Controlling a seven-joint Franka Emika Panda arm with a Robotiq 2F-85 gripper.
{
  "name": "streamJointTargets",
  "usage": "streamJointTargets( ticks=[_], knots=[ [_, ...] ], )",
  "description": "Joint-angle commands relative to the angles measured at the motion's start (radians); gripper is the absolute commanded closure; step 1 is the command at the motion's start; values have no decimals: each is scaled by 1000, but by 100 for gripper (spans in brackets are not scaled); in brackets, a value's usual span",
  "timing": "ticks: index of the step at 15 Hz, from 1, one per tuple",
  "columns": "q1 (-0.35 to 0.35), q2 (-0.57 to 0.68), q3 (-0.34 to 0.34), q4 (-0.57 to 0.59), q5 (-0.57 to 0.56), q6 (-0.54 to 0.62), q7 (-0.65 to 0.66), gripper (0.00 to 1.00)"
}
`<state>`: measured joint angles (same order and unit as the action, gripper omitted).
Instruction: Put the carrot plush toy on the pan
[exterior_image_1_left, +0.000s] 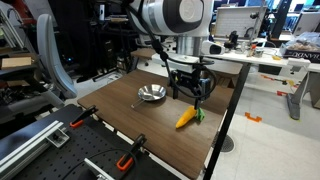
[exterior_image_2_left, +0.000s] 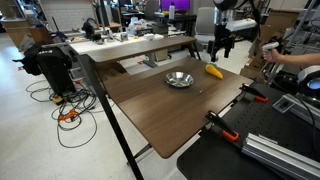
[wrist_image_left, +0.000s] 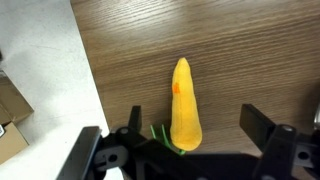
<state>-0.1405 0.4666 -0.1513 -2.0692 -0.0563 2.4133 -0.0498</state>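
Note:
My open gripper comes down onto the carrot plush toy's thick end next and closes there, since that end lies below it, between the two spread fingers.
The carrot plush toy lies flat on the brown table near its edge, orange-yellow with a green tuft. It also shows in an exterior view and in the wrist view. The silver pan sits on the table a short way from the toy, also seen in an exterior view; it holds nothing. My gripper hangs open above the toy, apart from it. In the wrist view the two fingers stand wide on either side of the toy's thick end.
The wooden table stands beside a black board with orange-handled clamps. Its edge runs close beside the toy, with floor beyond. Desks with clutter stand behind. A person's arm shows at one side.

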Motion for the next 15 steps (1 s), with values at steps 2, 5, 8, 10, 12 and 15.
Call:
streamJointTargets(
  ticks=[2, 5, 8, 10, 12, 15],
  knots=[
    [-5, 90, 8, 55, -22, 80, -11, 0],
    [-3, 128, 9, 70, -25, 121, -10, 0],
    [4, 160, 7, 81, -36, 156, -7, 0],
    [7, 175, 6, 83, -44, 178, -7, 0],
    [8, 186, 5, 82, -51, 200, -9, 25],
    [9, 195, 3, 75, -62, 236, -10, 42]
  ],
)
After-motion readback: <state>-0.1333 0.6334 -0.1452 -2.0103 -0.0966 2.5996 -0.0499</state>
